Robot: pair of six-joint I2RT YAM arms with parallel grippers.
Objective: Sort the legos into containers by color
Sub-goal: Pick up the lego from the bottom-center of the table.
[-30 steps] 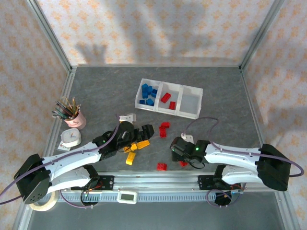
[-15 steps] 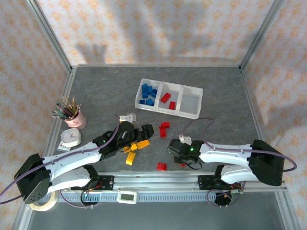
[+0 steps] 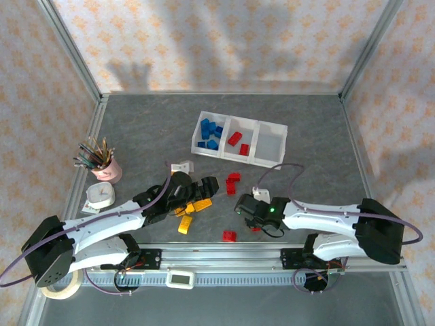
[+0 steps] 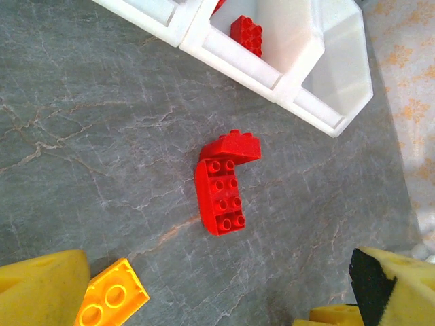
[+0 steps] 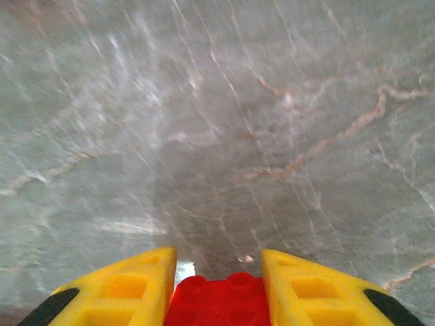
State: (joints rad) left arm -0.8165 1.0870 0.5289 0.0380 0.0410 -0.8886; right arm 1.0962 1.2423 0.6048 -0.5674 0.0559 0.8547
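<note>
I should lift my right gripper next and move the red brick outward over the tray's middle section to let it go there, as that section already has red legos in it.
The white tray holds blue legos in its left compartment and red legos in the middle one. My right gripper is shut on a red brick, low over bare table. A red brick lies in front of it and a red pair behind it. My left gripper stands open over yellow-orange bricks, one of them by its left finger. The left wrist view also shows the tray and a red brick inside.
A pink pencil cup, a small white clock and a tape roll sit at the left. A small white wrist camera sits on the left arm, behind the gripper. Metal frame posts edge the table.
My right gripper has closed on the red brick and shifted left and slightly away from the near edge. The left arm has hardly moved and stays open.
</note>
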